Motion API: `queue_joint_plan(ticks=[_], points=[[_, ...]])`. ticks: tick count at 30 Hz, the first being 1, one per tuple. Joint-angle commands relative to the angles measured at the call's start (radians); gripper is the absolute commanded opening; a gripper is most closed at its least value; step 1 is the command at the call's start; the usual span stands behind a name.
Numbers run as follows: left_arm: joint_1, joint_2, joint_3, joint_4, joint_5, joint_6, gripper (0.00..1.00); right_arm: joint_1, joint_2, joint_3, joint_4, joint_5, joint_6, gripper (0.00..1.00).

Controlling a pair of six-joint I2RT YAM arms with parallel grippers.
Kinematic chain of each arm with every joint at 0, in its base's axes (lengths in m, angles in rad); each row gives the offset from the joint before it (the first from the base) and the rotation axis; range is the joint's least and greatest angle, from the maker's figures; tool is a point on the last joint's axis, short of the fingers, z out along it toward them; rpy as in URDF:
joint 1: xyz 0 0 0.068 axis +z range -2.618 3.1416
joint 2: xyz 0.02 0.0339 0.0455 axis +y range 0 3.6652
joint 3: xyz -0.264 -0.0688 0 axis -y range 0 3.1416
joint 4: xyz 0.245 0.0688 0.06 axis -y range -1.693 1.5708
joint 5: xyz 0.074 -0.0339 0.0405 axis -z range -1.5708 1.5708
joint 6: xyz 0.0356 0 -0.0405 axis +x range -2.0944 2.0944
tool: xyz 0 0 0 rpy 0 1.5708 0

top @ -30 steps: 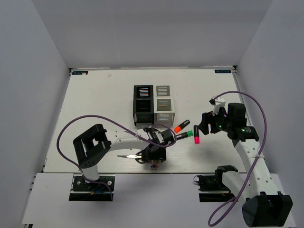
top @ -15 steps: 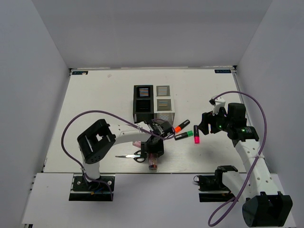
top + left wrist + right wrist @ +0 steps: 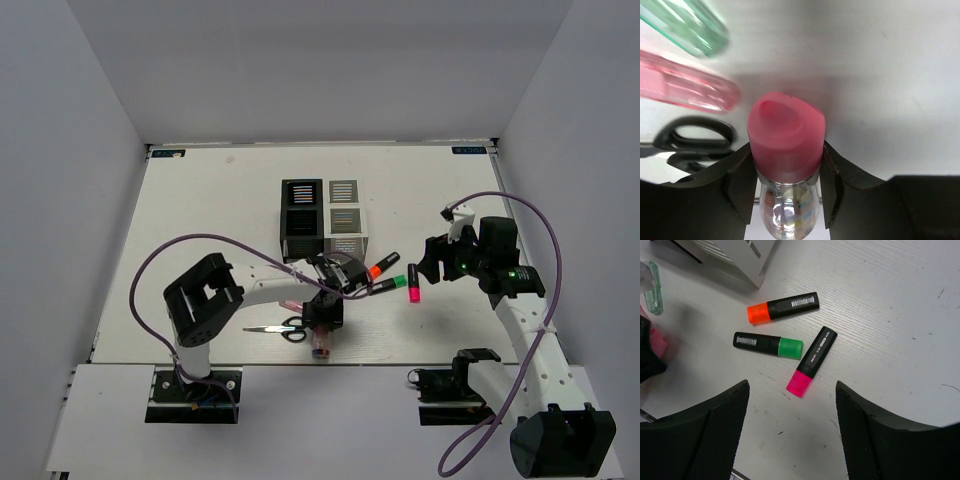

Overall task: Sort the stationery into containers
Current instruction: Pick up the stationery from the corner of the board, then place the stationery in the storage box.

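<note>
The black container stands outward, left of the white one. Next, my left gripper rises, reaches outward over its open top and releases the tube.
My left gripper (image 3: 785,185) is shut on a clear tube with a pink cap (image 3: 786,145), one finger on each side just below the cap, near the table's front edge (image 3: 320,345). A pale green capsule (image 3: 687,25), a pink capsule (image 3: 685,87) and the black scissors handle (image 3: 695,135) lie just beyond it. My right gripper (image 3: 792,430) is open and empty, hovering above the pink-capped highlighter (image 3: 811,361). The green-capped (image 3: 767,344) and orange-capped (image 3: 782,307) highlighters lie beside it. The two slatted containers (image 3: 322,218) stand mid-table.
The scissors (image 3: 280,327) lie left of my left gripper, blades pointing left. A corner of the white container (image 3: 735,255) shows at the top left of the right wrist view. A purple cable loops over each arm.
My left arm's elbow has swung right and its wrist has shifted slightly toward the back over the tube. The right arm and the highlighters have not moved.
</note>
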Motion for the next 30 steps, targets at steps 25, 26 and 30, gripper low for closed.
queue_joint_plan(ticks=[25,26,30], points=[[0.491,-0.203,0.444,0.604,0.099,0.932,0.00,-0.001,-0.005,0.025,-0.002,-0.061,-0.013,0.47],[0.491,-0.202,0.422,0.728,0.096,0.954,0.00,-0.001,-0.005,0.024,-0.001,-0.061,-0.015,0.47],[0.505,-0.171,0.355,0.856,0.070,1.010,0.00,-0.001,0.004,0.024,0.001,-0.063,-0.016,0.48]])
